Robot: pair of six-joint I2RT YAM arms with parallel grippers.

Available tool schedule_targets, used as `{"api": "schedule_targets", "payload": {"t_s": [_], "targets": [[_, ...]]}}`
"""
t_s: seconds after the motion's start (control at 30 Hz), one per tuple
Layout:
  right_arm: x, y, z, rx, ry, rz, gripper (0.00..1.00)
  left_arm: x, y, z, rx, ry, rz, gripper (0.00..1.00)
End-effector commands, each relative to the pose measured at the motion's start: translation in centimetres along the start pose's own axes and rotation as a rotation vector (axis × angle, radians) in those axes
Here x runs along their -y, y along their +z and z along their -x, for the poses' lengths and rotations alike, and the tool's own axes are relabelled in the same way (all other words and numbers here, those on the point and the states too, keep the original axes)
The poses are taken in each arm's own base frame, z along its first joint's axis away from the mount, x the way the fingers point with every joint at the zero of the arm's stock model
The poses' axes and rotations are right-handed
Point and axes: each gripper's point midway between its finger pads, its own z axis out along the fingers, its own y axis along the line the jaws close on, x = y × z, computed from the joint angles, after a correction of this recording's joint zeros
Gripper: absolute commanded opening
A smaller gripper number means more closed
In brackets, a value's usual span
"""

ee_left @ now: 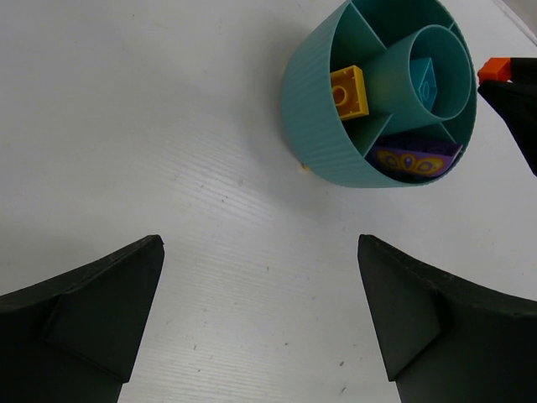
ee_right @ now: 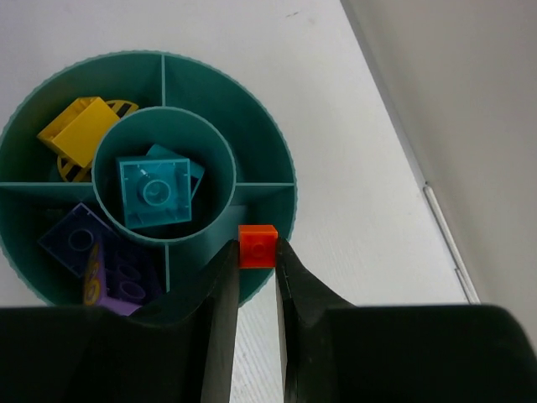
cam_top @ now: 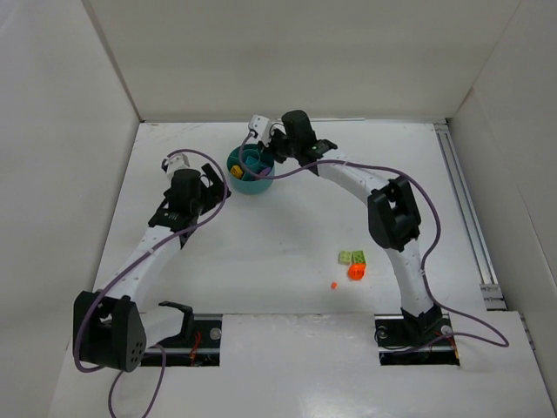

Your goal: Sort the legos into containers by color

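The orange brick (cam_top: 356, 272) beside the lime green bricks is outside the dish (cam_top: 252, 182), so my left gripper should swing to the right in the top view and lower onto that brick.
The round teal dish (cam_top: 252, 182) stands at the back middle of the table. In the right wrist view its rim (ee_right: 285, 151) rings a centre cup holding teal bricks (ee_right: 153, 191); yellow bricks (ee_right: 77, 130) and purple bricks (ee_right: 80, 243) lie in wedge sections. My right gripper (ee_right: 257, 252) is shut on a small orange brick (ee_right: 258, 245) above an empty wedge at the dish's rim. My left gripper (ee_left: 260, 277) is open and empty, over bare table short of the dish (ee_left: 315, 117). Lime green bricks (cam_top: 352, 258), an orange brick (cam_top: 356, 272) and an orange bit (cam_top: 333, 285) lie on the table.
White walls enclose the table on three sides. A metal rail (cam_top: 466, 209) runs along the right edge. Purple cables (cam_top: 209, 213) loop off both arms. The right arm (cam_top: 387, 209) arches over the table from its base to the dish.
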Motion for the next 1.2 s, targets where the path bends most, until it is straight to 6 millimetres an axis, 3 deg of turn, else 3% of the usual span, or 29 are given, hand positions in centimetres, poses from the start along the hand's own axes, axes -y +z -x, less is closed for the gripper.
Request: {"api": "schedule_targets", "payload": {"t_s": [0.0,0.1,0.43,0.53,0.6,0.67,0.77,0.8,0.83,0.87,0.97,1.0,1.1,1.17], "targets": [[0.7,0.0,2.1,0.052,-0.018,0.009,0.23,1.9,-0.3,2.2,0.046,0.008,-0.071,1.0],[0.9,-0.1,2.5,0.06,-0.012,0.004,0.26,1.6,-0.3,2.4,0.05,0.014,-0.065,1.0],[0.8,-0.1,2.6,0.065,-0.012,0.012,0.6,2.0,-0.3,2.3,0.044,0.023,-0.088,1.0],[1.3,-1.6,3.5,0.062,-0.015,-0.012,0.71,2.3,-0.4,2.1,0.033,0.024,-0.103,1.0],[2.0,-2.9,3.5,0.051,-0.012,-0.035,0.87,2.7,-0.6,1.9,0.029,0.034,-0.134,1.0],[2.9,-5.3,3.8,0.055,0.014,-0.083,1.0,3.6,-1.1,1.3,0.021,0.061,-0.173,1.0],[5.0,-9.7,2.5,0.031,0.085,-0.178,1.0,6.0,-2.4,-0.1,0.007,0.153,-0.26,1.0],[5.2,-10.8,-0.1,-0.01,0.12,-0.199,1.0,7.3,-3.0,-1.4,-0.019,0.206,-0.308,1.0],[5.8,-12.1,1.4,0.016,0.124,-0.225,1.0,7.3,-3.0,-1.4,-0.017,0.221,-0.309,1.0],[7.0,-13.7,-0.1,-0.008,0.154,-0.265,1.0,8.0,-3.3,-2.2,-0.029,0.25,-0.333,1.0],[8.0,-18.8,-3.9,-0.078,0.234,-0.361,1.0,11.5,-5.7,-6.0,-0.08,0.379,-0.465,0.99],[7.1,-20.7,-5.1,-0.101,0.256,-0.381,1.0,13.1,-7.2,-8.2,-0.115,0.434,-0.536,0.98],[7.2,-25.0,-7.9,-0.144,0.318,-0.469,1.0,15.9,-9.8,-12.2,-0.162,0.542,-0.694,0.95],[5.5,-28.0,-9.2,-0.151,0.344,-0.497,1.0,18.0,-13.1,-16.1,-0.238,0.606,-0.844,0.92]]}}
